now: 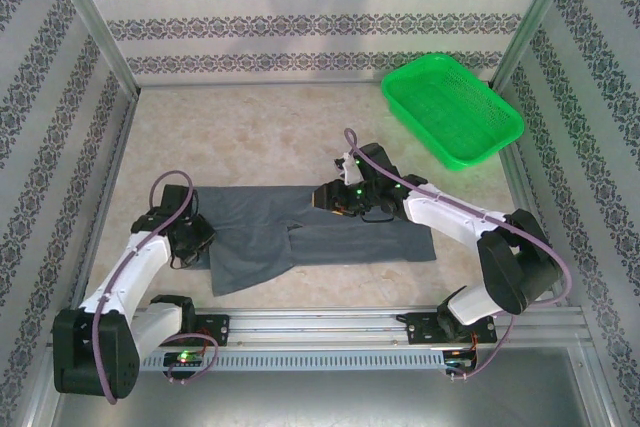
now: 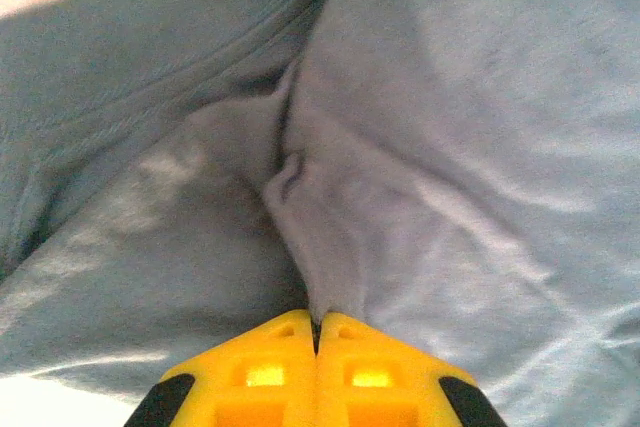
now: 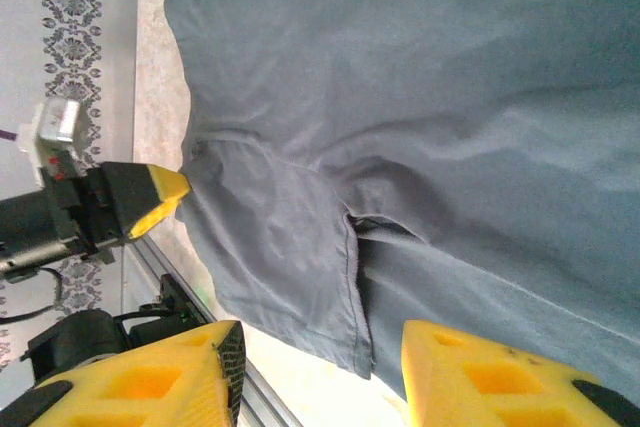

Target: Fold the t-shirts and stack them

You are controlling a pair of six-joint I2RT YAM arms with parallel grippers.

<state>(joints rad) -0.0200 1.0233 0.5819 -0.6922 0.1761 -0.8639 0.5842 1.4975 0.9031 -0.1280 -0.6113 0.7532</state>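
The sleeve flap sticks out past the shirt's near edge, so my left gripper will next pull the pinched fold outward to the shirt's far corner by the sleeve flap [image 1: 204, 193] and let go.
The dark slate-grey t-shirt [image 1: 300, 237] lies spread across the near middle of the table, with a sleeve flap [image 3: 290, 247] folded over on its left part. My left gripper [image 1: 195, 242] sits at the shirt's left edge. Its yellow fingers [image 2: 317, 322] are shut on a pinched ridge of the grey cloth [image 2: 450, 147]. My right gripper [image 1: 335, 202] hovers over the shirt's upper middle, open [image 3: 320, 347], with nothing between its fingers and the cloth [image 3: 400, 97] below. The left gripper's yellow finger [image 3: 165, 192] shows at the shirt's edge in the right wrist view.
A green basket [image 1: 450, 107] stands at the back right corner. A metal rail [image 1: 320, 332] runs along the near edge in front of the shirt. Patterned walls close in the table on three sides. Bare tabletop [image 1: 250, 137] lies behind the shirt.
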